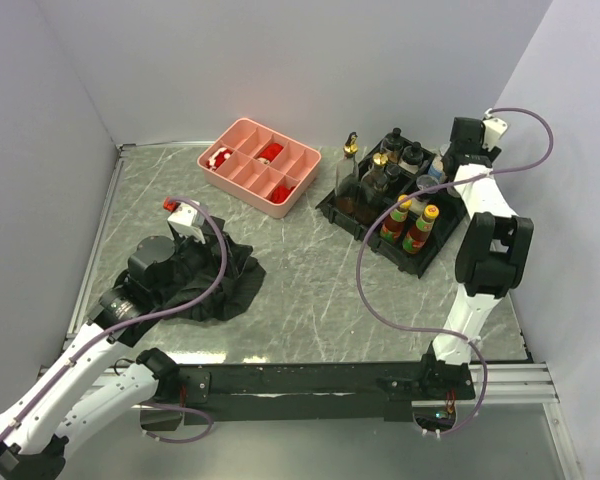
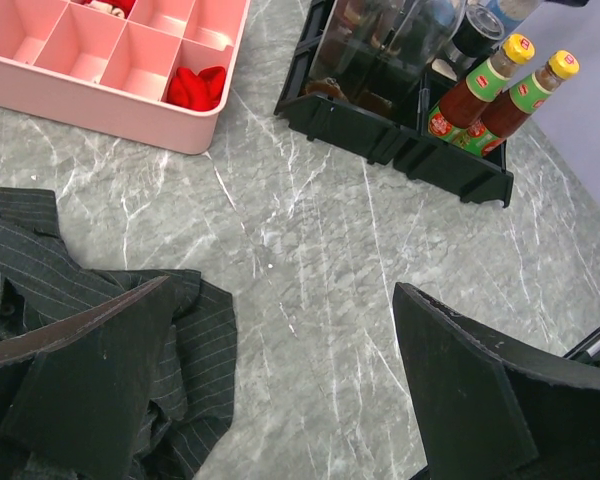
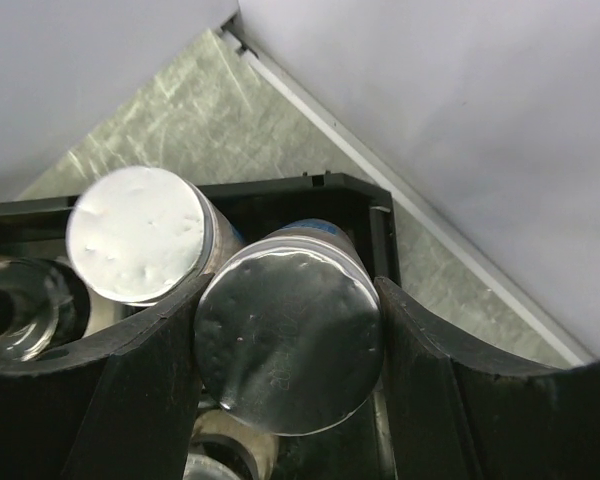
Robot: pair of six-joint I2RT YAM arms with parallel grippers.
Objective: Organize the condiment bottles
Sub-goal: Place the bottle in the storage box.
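Observation:
I should lower my right gripper slightly into the tray's far corner (image 3: 354, 213) next and let go of the grey-lidded shaker (image 3: 288, 340) there, because the space beside the white-lidded shaker is open for it.
The condiment bottles (image 1: 390, 195) stand packed in a black tray (image 1: 412, 263) at the back right. Two yellow-capped sauce bottles (image 2: 485, 90) are at its near end, and a tall clear gold-spouted bottle (image 1: 352, 168) at its left. My right gripper (image 3: 290, 300) reaches down into the tray's far corner (image 3: 280, 188). It is shut on a grey-lidded shaker (image 3: 288, 340), with both fingers pressed against the lid's sides. A white-lidded shaker (image 3: 135, 235) stands just left of it. My left gripper (image 2: 280, 290) hangs open and empty above the marble top, beside the black cloth (image 2: 80, 290).
A pink compartment tray (image 1: 260, 165) with red pieces sits at the back middle. The black cloth (image 1: 215, 285) lies crumpled under the left arm. The side wall runs close behind the black tray's corner (image 3: 460, 150).

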